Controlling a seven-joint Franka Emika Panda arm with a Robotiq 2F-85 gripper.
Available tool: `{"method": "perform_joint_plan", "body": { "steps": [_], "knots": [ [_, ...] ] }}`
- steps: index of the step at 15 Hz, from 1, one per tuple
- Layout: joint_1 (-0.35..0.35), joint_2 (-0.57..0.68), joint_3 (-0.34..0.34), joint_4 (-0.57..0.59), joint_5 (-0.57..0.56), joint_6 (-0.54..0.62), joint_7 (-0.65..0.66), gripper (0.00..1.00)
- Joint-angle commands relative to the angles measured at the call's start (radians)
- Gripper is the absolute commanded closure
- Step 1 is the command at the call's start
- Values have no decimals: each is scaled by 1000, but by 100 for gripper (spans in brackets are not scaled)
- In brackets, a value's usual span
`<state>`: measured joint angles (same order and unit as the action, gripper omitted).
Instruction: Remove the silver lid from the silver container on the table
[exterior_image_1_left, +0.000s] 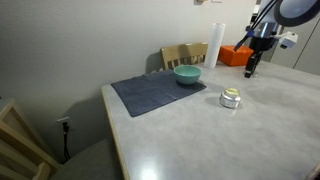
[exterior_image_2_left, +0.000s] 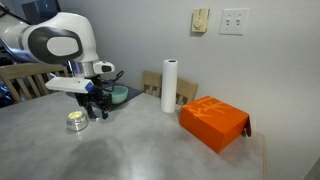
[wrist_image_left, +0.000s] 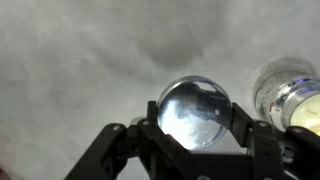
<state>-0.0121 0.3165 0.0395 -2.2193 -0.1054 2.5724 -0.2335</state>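
Note:
The silver lid should go down, away from the silver container (exterior_image_1_left: 231, 97), onto the bare tabletop beside it. My gripper should release it there, since that clear spot is below my gripper.
My gripper (wrist_image_left: 196, 125) is shut on the silver lid (wrist_image_left: 195, 110), a round shiny disc held between the two fingers above the table (wrist_image_left: 80, 60). The silver container (wrist_image_left: 290, 92) stands uncovered at the right edge of the wrist view. In both exterior views the container (exterior_image_1_left: 231, 97) (exterior_image_2_left: 76, 121) sits on the light table (exterior_image_1_left: 200, 140) (exterior_image_2_left: 150, 150), with the gripper (exterior_image_1_left: 251, 68) (exterior_image_2_left: 97, 108) raised a little beside it.
A teal bowl (exterior_image_1_left: 187, 74) (exterior_image_2_left: 118, 95) stands on a dark mat (exterior_image_1_left: 155, 92). An orange box (exterior_image_2_left: 213, 122) and a paper towel roll (exterior_image_2_left: 170, 85) stand on the table. A wooden chair (exterior_image_1_left: 185, 53) is behind the table.

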Motion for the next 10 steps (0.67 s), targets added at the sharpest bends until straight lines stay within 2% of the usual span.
{"method": "perform_joint_plan", "body": {
  "steps": [1,4,10],
  "knots": [
    [-15,103,11,82,27,-45,-40,56],
    [-6,185,13,147,16,-80,-34,56],
    [7,295,9,241,2,-74,-16,56]
  ]
}}
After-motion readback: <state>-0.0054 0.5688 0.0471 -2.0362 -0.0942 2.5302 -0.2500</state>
